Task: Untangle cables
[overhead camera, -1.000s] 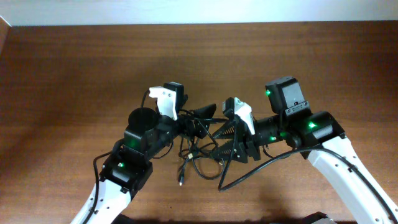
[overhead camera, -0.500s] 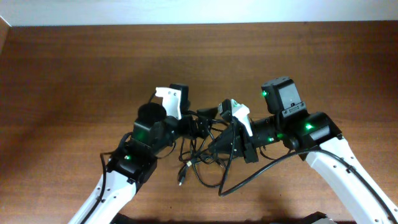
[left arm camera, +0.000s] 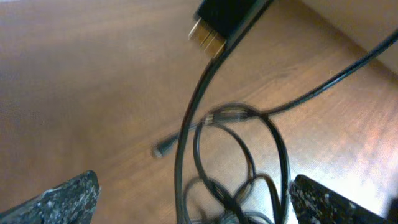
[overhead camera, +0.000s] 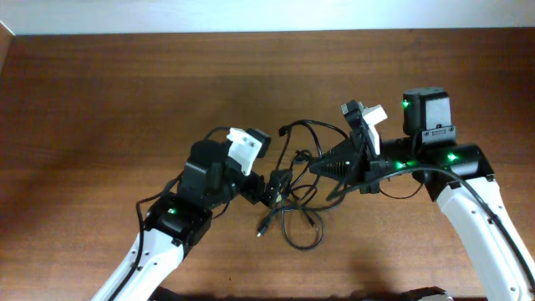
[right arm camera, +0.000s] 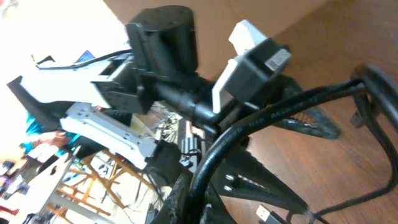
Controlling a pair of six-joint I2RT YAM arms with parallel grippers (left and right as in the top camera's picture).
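Observation:
I should lower my left gripper onto the heap's looped cords, below and to its right in the overhead view, as they show between its fingers.
The cables (overhead camera: 298, 196) are thin black cords in a knotted heap at mid-table, with one loop (overhead camera: 303, 129) rising toward the far side and a small plug (overhead camera: 261, 232) trailing at the front. My right gripper (overhead camera: 318, 167) reaches in from the right. In the right wrist view it (right arm camera: 193, 199) is shut on a black cord (right arm camera: 273, 112) that arcs up to the right. My left gripper (overhead camera: 276, 185) sits at the heap's left side. In the left wrist view it (left arm camera: 196, 202) stands wide open with cable loops (left arm camera: 239, 168) between its fingers (left arm camera: 68, 199), not gripped.
A gold-contact plug (left arm camera: 208, 34) hangs close over the left wrist camera, and a small plug (left arm camera: 160, 151) lies on the wood. A silver-tipped plug (right arm camera: 267, 216) lies below the right gripper. Thicker arm wires (overhead camera: 435, 171) run along the right arm. The brown table (overhead camera: 100, 100) extends all round.
My right gripper has shut on a cord and pulled back to the right and upward, drawing a loop out of the heap. My left gripper, still open, has shifted right and nearer.

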